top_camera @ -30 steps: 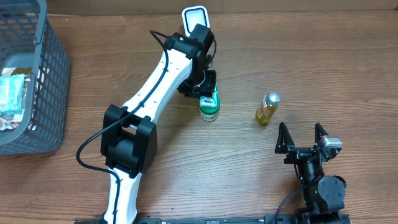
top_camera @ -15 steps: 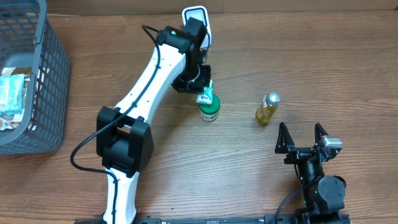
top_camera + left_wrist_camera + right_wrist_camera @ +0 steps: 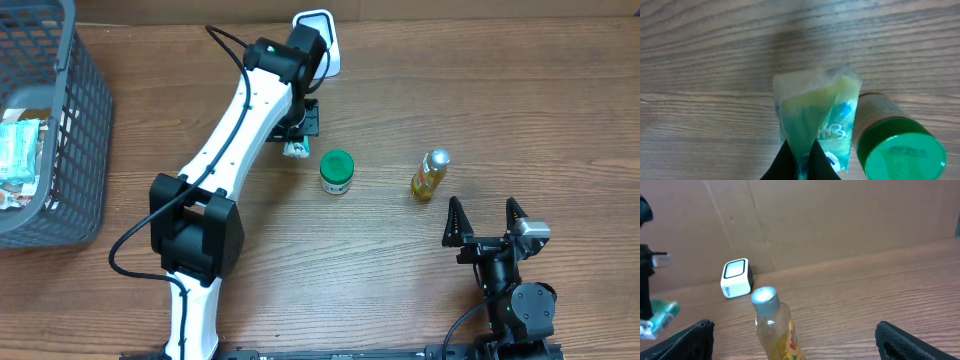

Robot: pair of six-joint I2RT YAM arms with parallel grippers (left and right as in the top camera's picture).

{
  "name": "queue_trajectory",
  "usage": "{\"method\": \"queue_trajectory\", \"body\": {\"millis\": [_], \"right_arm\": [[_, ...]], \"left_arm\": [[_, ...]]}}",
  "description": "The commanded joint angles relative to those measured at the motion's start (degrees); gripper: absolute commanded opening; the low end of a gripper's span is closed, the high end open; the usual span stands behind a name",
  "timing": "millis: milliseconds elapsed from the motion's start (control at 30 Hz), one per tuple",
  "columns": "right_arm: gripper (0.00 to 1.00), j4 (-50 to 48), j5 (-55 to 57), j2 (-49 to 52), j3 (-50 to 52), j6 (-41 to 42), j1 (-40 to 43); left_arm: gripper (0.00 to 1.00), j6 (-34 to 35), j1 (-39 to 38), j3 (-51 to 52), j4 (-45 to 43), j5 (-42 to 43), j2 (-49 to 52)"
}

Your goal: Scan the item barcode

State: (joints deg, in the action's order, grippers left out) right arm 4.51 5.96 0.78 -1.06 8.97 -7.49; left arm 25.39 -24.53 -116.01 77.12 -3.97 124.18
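Note:
My left gripper is holding the packet and should next come back from the scanner (image 3: 318, 33), lower the packet onto the open tabletop and let go of it. The wood (image 3: 268, 190) beside the green-lidded jar is bare.
My left gripper (image 3: 299, 143) is shut on a teal and green snack packet (image 3: 296, 150), pinching its lower edge between the black fingertips (image 3: 789, 159). The packet (image 3: 815, 112) hangs above the wood, just left of a green-lidded jar (image 3: 901, 152). A white barcode scanner (image 3: 318, 33) stands at the back of the table, just behind the left wrist. At the front right my right gripper (image 3: 487, 222) is open and holds nothing, with a yellow bottle (image 3: 774, 325) standing upright ahead of it.
A grey basket (image 3: 72, 120) holding more packets sits at the far left edge. The green-lidded jar (image 3: 337, 171) and the yellow bottle (image 3: 430, 174) stand mid-table. A cardboard wall (image 3: 840, 215) runs behind the scanner (image 3: 736, 277).
The left gripper, already holding the packet above the green jar, carried it away from the jar to the left and slightly back. The right arm stayed still.

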Motion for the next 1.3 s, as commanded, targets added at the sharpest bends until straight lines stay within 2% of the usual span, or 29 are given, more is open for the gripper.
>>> {"method": "queue_trajectory", "body": {"millis": [0, 167, 467, 767, 900, 1000, 1267], "right_arm": [[1.00, -0.3, -0.1, -0.6, 0.6, -0.3, 0.1], [1.00, -0.3, -0.1, -0.6, 0.6, -0.3, 0.1], [1.00, -0.3, -0.1, -0.6, 0.6, -0.3, 0.1], [1.00, -0.3, -0.1, -0.6, 0.6, -0.3, 0.1], [1.00, -0.3, -0.1, -0.6, 0.6, -0.3, 0.1], [1.00, -0.3, -0.1, -0.6, 0.6, -0.3, 0.1], [1.00, -0.3, -0.1, -0.6, 0.6, -0.3, 0.1]], "left_arm": [[0.04, 1.8, -2.5, 3.8, -1.2, -1.9, -1.7], [0.04, 1.9, -5.9, 8.4, -4.3, 0.4, -1.7], [0.04, 1.9, -10.0, 9.4, -10.6, 12.6, -1.7], [0.04, 2.1, -10.3, 9.4, -13.4, 15.5, -1.7], [0.04, 2.4, -10.3, 9.4, -9.4, 7.8, -1.7], [0.04, 5.2, -10.4, 9.4, -5.5, -0.2, -1.7], [0.04, 5.3, -10.4, 9.4, 4.7, -23.6, -1.7]]}}
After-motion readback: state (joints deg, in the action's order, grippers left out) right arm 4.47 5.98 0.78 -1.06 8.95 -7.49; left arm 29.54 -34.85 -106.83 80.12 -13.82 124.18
